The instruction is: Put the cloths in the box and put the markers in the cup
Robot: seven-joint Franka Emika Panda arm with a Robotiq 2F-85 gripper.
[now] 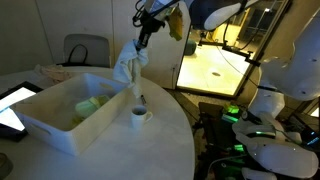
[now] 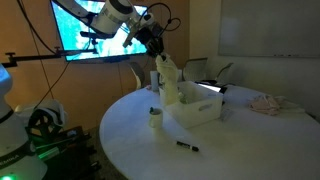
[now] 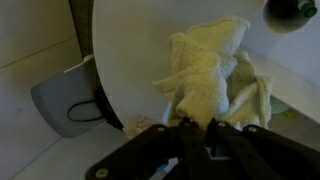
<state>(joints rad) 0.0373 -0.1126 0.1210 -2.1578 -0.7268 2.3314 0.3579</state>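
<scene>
I should carry the pale yellow-white cloth, still hanging at the white box's near end, outward over the white box's opening (image 1: 84,101) and let it go, because that opening is outward of my gripper.
My gripper (image 1: 141,44) is shut on a pale yellow-white cloth (image 1: 126,66) and holds it hanging above the right end of the white box (image 1: 62,125). The cloth also shows in an exterior view (image 2: 168,78) and in the wrist view (image 3: 210,75), bunched right at the fingertips (image 3: 195,125). A yellowish cloth (image 1: 90,105) lies inside the box. A white cup (image 1: 139,116) stands on the table beside the box, with something dark in it. A black marker (image 2: 186,146) lies on the round white table (image 2: 240,140). The box shows too in an exterior view (image 2: 200,108).
A tablet (image 1: 12,105) lies at the table's edge beside the box. A pinkish cloth (image 2: 266,102) lies far across the table. A grey chair (image 1: 85,49) stands behind the table. A lit screen (image 2: 95,35) hangs on the wall.
</scene>
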